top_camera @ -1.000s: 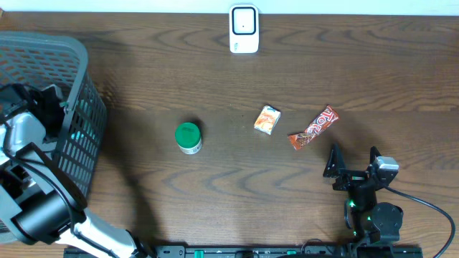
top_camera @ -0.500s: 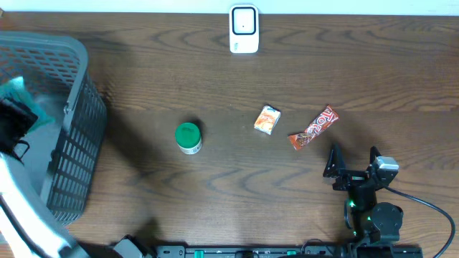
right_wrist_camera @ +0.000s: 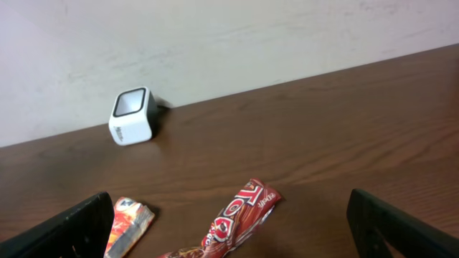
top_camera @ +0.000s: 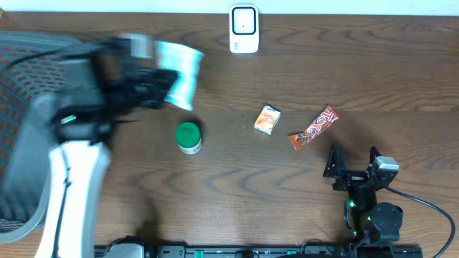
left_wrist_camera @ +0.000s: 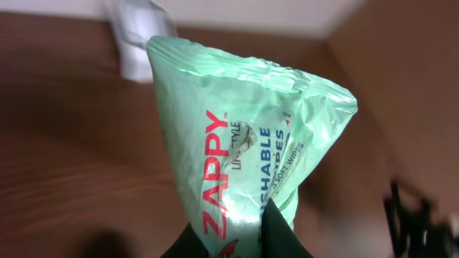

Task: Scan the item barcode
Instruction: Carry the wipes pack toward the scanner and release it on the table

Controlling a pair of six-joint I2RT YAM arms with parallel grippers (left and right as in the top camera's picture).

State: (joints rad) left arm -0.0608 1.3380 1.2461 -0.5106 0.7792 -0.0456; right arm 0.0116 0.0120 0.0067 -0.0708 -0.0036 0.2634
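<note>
My left gripper will first swing toward the scanner and turn the pack around, to get the pack down beside the green-lidded can, where the table (top_camera: 218, 92) is empty.
A pale green pack of wipes (top_camera: 181, 69) hangs in the air above the table, left of the white barcode scanner (top_camera: 244, 29). My left gripper (top_camera: 154, 80) is shut on the pack's near end, and the arm is motion-blurred. In the left wrist view the pack (left_wrist_camera: 244, 129) fills the middle, pinched between my black fingers (left_wrist_camera: 283, 236). The blurred scanner (left_wrist_camera: 136, 43) sits behind it at upper left. My right gripper (top_camera: 353, 163) rests open near the front right edge, holding nothing. Its wrist view shows the scanner (right_wrist_camera: 133, 115) far off.
A grey mesh basket (top_camera: 14, 64) stands at the far left, partly covered by my left arm. A green-lidded can (top_camera: 188, 136) lies mid-table in front of the pack, and a small orange packet (top_camera: 267, 120) and a red candy bar (top_camera: 314, 127) lie right of it.
My left arm has swung out of the basket and rightwards across the table, carrying the green pack towards the scanner. The right arm has not moved.
</note>
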